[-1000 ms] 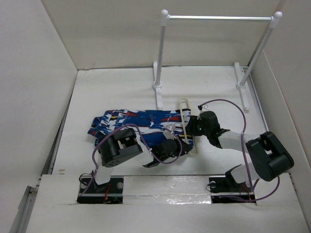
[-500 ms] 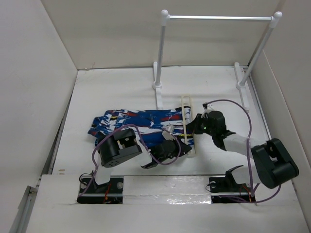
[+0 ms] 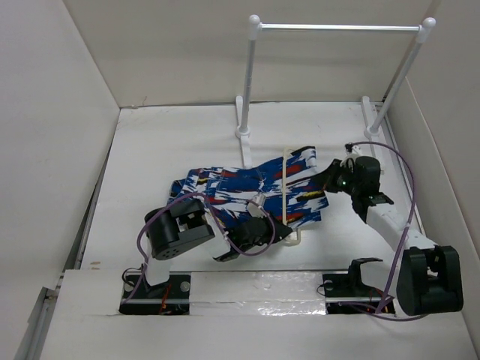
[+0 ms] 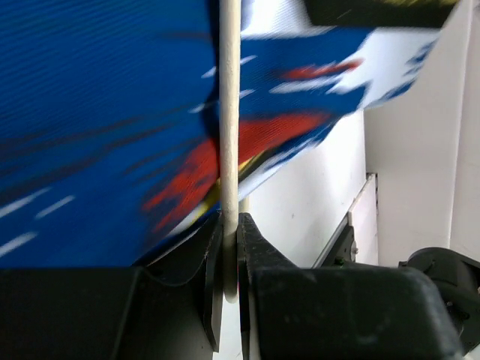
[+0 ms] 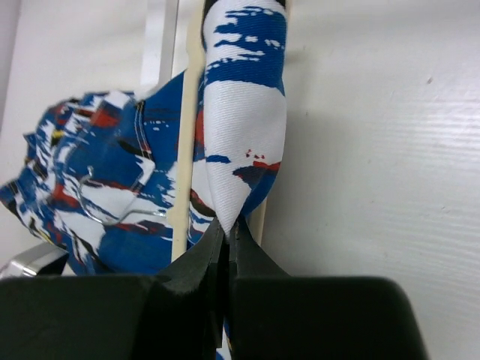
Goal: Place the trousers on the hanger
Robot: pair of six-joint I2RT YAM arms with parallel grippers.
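I will next use my right gripper to draw the edge of the trousers to its right in the top view, where bare tabletop lies, and then release, because little cloth passes the hanger [image 3: 286,169].
The blue streaked trousers [image 3: 240,191] lie mid-table, one end drawn through the cream hanger [image 3: 286,169], whose upper bar runs near to far over them. My left gripper [image 3: 289,232] is shut on the hanger's near end; in the left wrist view the bar [image 4: 229,112] passes between the shut jaws of that gripper [image 4: 229,251], with trousers [image 4: 105,112] draped behind it. My right gripper [image 3: 328,180] is shut on the trousers' right edge. The right wrist view shows a fold of the trousers [image 5: 244,97] pinched in that gripper [image 5: 227,225], above the hanger [image 5: 184,150].
A tall white two-post rail stand [image 3: 250,82] stands at the back, its feet [image 3: 373,139] on the table beyond the trousers' far edge. White walls enclose the table on the left, right and back.
My right gripper has shut on the trousers' edge and pulled it right and away across the hanger; the cloth has shifted right. My left gripper still holds the hanger.
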